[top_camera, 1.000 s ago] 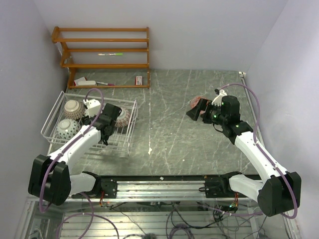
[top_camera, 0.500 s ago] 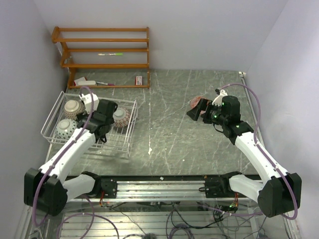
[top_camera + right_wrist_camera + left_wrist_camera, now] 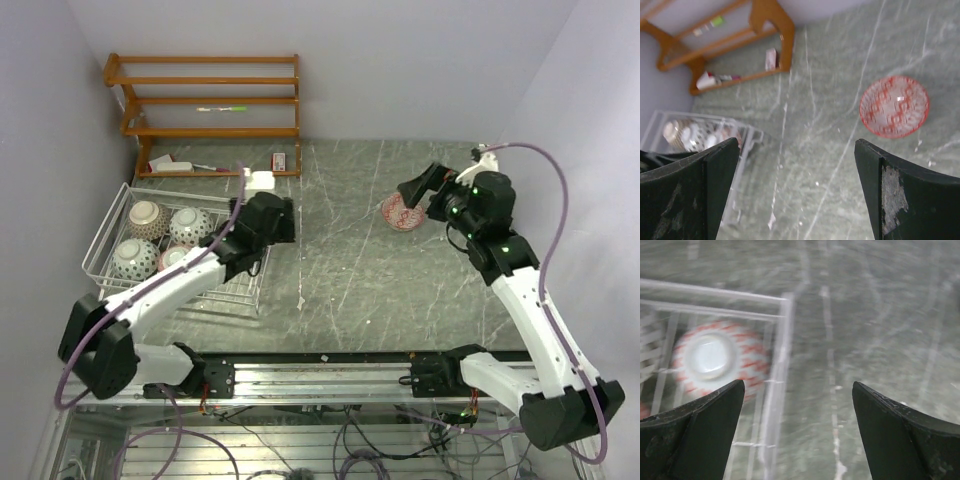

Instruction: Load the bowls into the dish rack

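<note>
Only the pink-red bowl is still outside the rack. I will next move my left gripper toward the right in the top view and down onto the pink-red bowl's rack-side rim [image 3: 386, 209].
The white wire dish rack [image 3: 112, 228] stands at the left with several bowls upside down in it, among them a tan one [image 3: 147, 215] and a dark-patterned one [image 3: 133, 257]. My left gripper [image 3: 265, 240] hangs open over the rack's right rim. In the left wrist view the gripper [image 3: 797, 387] is empty. There a red-and-white bowl [image 3: 715, 357] lies upside down just inside the rim [image 3: 782, 365]. A pink-red bowl [image 3: 402, 212] sits upright on the table. My right gripper [image 3: 420, 195] is open just behind it. In the right wrist view that bowl [image 3: 894, 106] lies ahead, to the right of the empty gripper [image 3: 796, 145].
An orange-brown wooden shelf unit [image 3: 205, 100] stands against the back wall with small items on its shelves. The side walls run close to the table on the left and right. In the right wrist view the dish rack [image 3: 705, 135] shows far left.
My left gripper opened and swung right, from inside the rack to its right rim. My right gripper rose and drew back from the pink-red bowl, which now stands uncovered.
</note>
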You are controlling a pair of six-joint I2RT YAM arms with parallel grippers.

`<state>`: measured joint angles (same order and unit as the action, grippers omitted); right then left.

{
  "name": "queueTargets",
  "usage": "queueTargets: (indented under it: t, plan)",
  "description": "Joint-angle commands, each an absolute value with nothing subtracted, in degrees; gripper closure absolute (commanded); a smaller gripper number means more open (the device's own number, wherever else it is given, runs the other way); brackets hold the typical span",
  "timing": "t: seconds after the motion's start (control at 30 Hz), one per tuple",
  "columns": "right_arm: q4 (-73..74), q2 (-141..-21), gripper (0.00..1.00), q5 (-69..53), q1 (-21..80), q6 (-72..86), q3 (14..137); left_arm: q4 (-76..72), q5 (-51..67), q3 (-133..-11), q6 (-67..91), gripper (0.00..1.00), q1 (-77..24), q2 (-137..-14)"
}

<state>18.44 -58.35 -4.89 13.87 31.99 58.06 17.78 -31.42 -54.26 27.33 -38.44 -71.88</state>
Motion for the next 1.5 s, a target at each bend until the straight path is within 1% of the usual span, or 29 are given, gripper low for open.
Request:
queueTargets:
  t: [0.0,0.13,0.2,0.43,0.73,0.9,1.07,1.27,1.3,1.37,1.47]
  plan:
    - [21.5,-55.0,0.0,2.8,13.7,34.5,63.6,1.5,-19.3,-58.8,21.7,0.01,-44.0,-79.3]
    - [24.0,-54.4,0.0,6.2,13.7,34.2,66.6,0.1,-15.5,-68.4,20.4,0.01,-48.6,-89.8]
    - [25.1,-53.9,0.0,8.2,13.8,34.2,67.5,-2.3,-12.3,-71.1,21.3,0.0,-49.2,-94.3]
    - [25.4,-52.7,0.0,10.5,13.7,34.4,68.5,-10.6,-8.1,-78.7,27.8,0.01,-49.1,-107.9]
    - [25.0,-54.0,0.0,10.0,13.7,33.2,68.7,-7.0,-5.0,-98.3,31.7,0.05,-48.7,-126.1]
    - [24.7,-54.3,0.0,9.8,13.7,32.4,68.8,-7.0,-3.9,-102.9,35.8,0.12,-47.9,-131.6]
    - [24.4,-54.4,0.0,9.3,13.7,32.2,67.8,-5.2,-5.7,-105.1,36.6,0.18,-47.8,-134.7]
    - [23.8,-54.5,0.0,8.7,13.6,32.3,66.9,-5.1,-5.2,-106.9,36.7,0.21,-47.7,-137.9]
    - [23.8,-54.5,0.0,8.7,13.6,32.2,66.8,-4.9,-4.9,-107.4,36.7,0.24,-47.7,-138.4]
    - [23.8,-54.4,0.0,8.9,13.6,32.1,66.5,-4.9,-4.3,-108.2,37.0,0.34,-47.7,-139.3]
    - [24.0,-54.2,0.0,9.2,13.7,32.0,66.2,-5.0,-3.6,-108.8,37.0,0.42,-47.8,-140.3]
